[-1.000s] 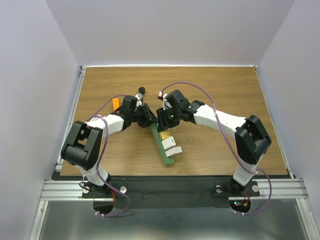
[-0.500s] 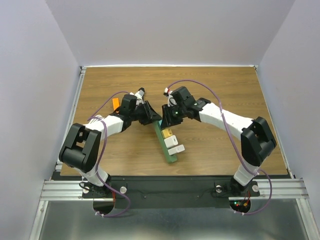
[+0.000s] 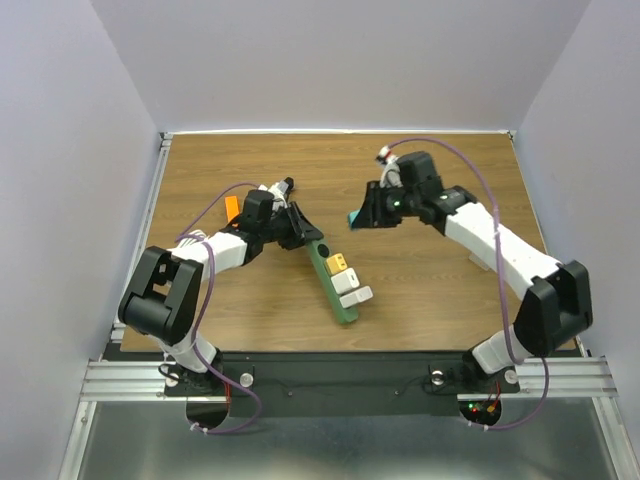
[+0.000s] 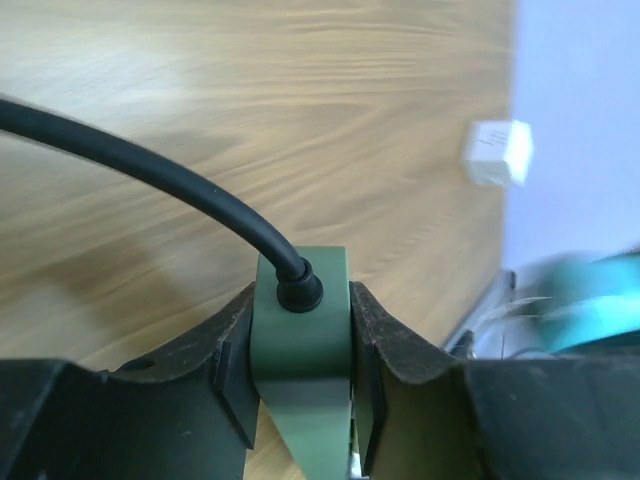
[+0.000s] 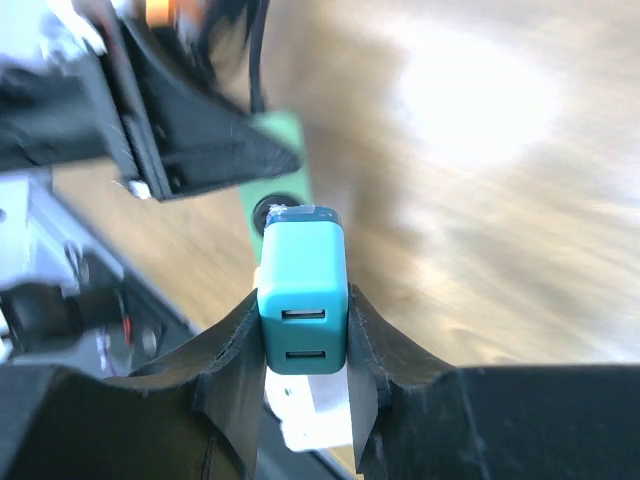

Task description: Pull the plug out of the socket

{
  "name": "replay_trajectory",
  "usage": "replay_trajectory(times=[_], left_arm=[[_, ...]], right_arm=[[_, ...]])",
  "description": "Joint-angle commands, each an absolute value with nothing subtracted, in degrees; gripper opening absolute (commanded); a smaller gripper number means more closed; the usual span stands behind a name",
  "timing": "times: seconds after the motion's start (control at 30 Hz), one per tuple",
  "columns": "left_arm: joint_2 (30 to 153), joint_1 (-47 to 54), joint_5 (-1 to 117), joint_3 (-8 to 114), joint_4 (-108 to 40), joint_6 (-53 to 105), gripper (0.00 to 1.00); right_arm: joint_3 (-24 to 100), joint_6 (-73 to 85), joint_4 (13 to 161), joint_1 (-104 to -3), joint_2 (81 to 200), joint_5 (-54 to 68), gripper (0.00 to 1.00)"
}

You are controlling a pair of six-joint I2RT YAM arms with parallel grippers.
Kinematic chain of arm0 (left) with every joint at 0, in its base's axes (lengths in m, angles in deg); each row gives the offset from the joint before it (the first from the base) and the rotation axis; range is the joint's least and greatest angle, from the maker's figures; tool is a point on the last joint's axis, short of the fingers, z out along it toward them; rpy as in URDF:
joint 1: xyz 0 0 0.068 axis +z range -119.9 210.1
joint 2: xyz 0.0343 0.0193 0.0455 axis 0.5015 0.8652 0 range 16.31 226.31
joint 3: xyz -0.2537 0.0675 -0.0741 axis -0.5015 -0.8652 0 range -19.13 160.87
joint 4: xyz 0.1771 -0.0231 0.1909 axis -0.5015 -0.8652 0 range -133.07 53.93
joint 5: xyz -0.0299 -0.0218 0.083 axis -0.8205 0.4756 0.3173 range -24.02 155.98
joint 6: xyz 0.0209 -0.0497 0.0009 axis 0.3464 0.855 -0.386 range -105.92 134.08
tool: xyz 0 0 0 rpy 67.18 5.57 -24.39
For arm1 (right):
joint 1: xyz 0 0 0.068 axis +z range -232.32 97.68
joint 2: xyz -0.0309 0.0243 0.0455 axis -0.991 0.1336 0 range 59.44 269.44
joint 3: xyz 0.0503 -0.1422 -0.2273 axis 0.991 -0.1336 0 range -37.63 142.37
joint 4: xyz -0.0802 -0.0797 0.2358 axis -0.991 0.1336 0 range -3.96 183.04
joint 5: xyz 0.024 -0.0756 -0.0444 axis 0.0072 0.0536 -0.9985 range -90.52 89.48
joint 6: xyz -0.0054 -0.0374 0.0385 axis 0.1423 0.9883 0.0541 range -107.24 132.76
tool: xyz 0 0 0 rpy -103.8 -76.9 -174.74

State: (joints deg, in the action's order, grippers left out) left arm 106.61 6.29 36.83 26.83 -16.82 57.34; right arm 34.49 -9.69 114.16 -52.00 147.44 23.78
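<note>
The right gripper swings to its right in the top view next, lowers and releases the teal USB plug, since bare tabletop by the white block lies below it that way.
The dark-green power strip (image 3: pixel 334 280) lies diagonally on the table, with a yellow plug (image 3: pixel 337 263) and two white plugs (image 3: pixel 351 289) in its outlets. My left gripper (image 3: pixel 305 232) is shut on the strip's far end (image 4: pixel 300 340), where the black cord (image 4: pixel 150 170) enters. My right gripper (image 3: pixel 358 217) is shut on a teal USB plug (image 5: pixel 303 300). It holds the plug in the air, up and to the right of the strip and apart from it. The strip's empty black outlet (image 5: pixel 272 210) shows behind the plug.
An orange object (image 3: pixel 232 208) lies by the left arm. A small white block (image 4: pixel 497 155) sits on the table to the right, near the wall. The left gripper's black body (image 5: pixel 170 130) is close to the teal plug in the right wrist view.
The right gripper has drawn the teal plug out of the strip and carried it up and to the right. The left gripper has stayed shut on the strip's end, and the strip has shifted slightly.
</note>
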Motion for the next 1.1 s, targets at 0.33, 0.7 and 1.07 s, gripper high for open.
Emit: replay_trajectory(times=[0.33,0.7,1.07], left_arm=[[105.5,8.0,41.3,26.8,-25.7,51.9,0.00],[102.4,8.0,40.1,29.0,-27.3,52.4,0.00],[101.1,8.0,39.4,29.7,-28.6,51.9,0.00]], right_arm=[[41.6,-9.8,124.2,-56.9,147.8,-14.2,0.00],[41.6,-14.7,133.7,-74.0,162.9,-34.4,0.00],[44.2,-17.7,136.1,-76.3,168.7,-43.1,0.53]])
